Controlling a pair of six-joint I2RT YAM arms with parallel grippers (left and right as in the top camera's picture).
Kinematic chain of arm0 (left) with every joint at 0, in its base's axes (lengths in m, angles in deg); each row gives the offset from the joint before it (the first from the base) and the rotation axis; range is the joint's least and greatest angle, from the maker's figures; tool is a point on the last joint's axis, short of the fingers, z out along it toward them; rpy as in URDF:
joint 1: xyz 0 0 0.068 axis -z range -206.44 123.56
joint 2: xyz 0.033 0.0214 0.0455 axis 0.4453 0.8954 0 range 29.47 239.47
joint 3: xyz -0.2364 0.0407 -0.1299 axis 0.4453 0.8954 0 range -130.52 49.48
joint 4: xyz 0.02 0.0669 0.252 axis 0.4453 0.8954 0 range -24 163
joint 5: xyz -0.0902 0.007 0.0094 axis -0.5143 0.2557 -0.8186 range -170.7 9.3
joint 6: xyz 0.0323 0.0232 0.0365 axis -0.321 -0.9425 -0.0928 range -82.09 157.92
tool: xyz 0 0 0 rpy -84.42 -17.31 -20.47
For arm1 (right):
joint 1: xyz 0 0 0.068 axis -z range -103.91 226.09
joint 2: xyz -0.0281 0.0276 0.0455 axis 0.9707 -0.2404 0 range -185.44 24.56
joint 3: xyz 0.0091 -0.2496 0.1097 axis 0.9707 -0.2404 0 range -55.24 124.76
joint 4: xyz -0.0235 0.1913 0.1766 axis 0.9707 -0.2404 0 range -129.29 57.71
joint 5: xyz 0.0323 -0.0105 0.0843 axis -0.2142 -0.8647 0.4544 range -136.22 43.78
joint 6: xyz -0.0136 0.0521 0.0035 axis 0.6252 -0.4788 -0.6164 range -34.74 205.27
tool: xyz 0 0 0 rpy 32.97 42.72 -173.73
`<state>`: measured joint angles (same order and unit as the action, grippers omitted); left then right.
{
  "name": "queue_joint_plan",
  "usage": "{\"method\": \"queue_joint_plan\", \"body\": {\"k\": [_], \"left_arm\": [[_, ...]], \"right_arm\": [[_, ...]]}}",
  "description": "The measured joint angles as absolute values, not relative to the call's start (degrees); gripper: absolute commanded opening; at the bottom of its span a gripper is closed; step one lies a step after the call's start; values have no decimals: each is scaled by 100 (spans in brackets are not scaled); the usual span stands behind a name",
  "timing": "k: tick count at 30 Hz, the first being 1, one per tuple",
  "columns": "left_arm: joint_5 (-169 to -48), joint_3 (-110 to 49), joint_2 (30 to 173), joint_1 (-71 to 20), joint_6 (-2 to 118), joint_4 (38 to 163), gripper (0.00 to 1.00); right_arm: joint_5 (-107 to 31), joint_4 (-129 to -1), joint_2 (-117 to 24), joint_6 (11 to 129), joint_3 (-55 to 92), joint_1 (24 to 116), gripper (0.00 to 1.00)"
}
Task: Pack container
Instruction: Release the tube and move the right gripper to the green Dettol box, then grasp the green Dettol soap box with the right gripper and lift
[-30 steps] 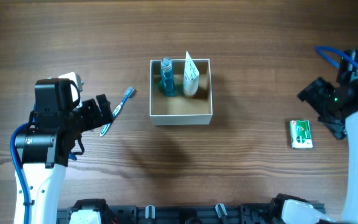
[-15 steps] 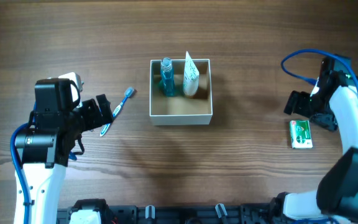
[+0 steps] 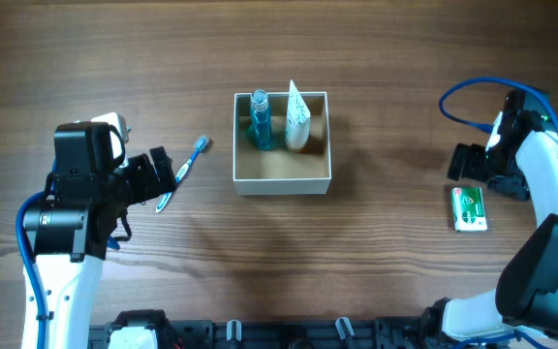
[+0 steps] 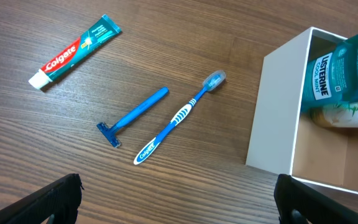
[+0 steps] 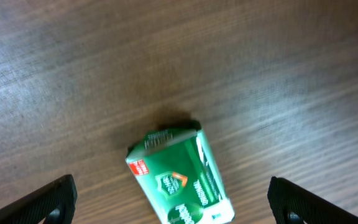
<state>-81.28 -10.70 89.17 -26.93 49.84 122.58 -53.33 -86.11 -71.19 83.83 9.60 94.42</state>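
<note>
Next, the right gripper moves down over the green soap box [image 3: 469, 208] [image 5: 182, 177] to close across its long sides, since the box still lies lower than my spread fingers.
The container [image 3: 281, 182] is a white-walled box with a brown inside at the table's middle. It holds a blue Listerine bottle [image 3: 259, 124] and a white tube [image 3: 297, 121] along its far wall. In the left wrist view its white wall [image 4: 275, 118] stands at the right. A blue toothbrush [image 3: 184, 167] lies left of it. My left gripper [image 3: 158, 176] is open and empty, next to the toothbrush. My right gripper [image 3: 468, 163] is open, just above a green soap box [image 3: 469, 208]. The box [image 5: 182, 177] lies lower than the spread fingers [image 5: 176, 200], untouched.
In the left wrist view, a blue razor [image 4: 132, 117] lies beside the toothbrush [image 4: 179, 116]. A Colgate toothpaste tube [image 4: 76, 51] lies farther left. The Listerine bottle [image 4: 340, 68] shows inside the box. The blue cable [image 3: 468, 97] loops over the right arm.
My right arm has come down toward the green soap box and now hovers by it. The left arm has not moved.
</note>
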Motion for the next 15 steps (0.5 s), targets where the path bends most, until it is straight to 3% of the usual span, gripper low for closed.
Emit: {"method": "queue_joint_plan", "body": {"k": [15], "left_arm": [[-8128, -1070, 8917, -2693, 4984, 12192, 100]], "right_arm": [[-5525, -7897, -7302, 8908, 210, 9459, 98]]}}
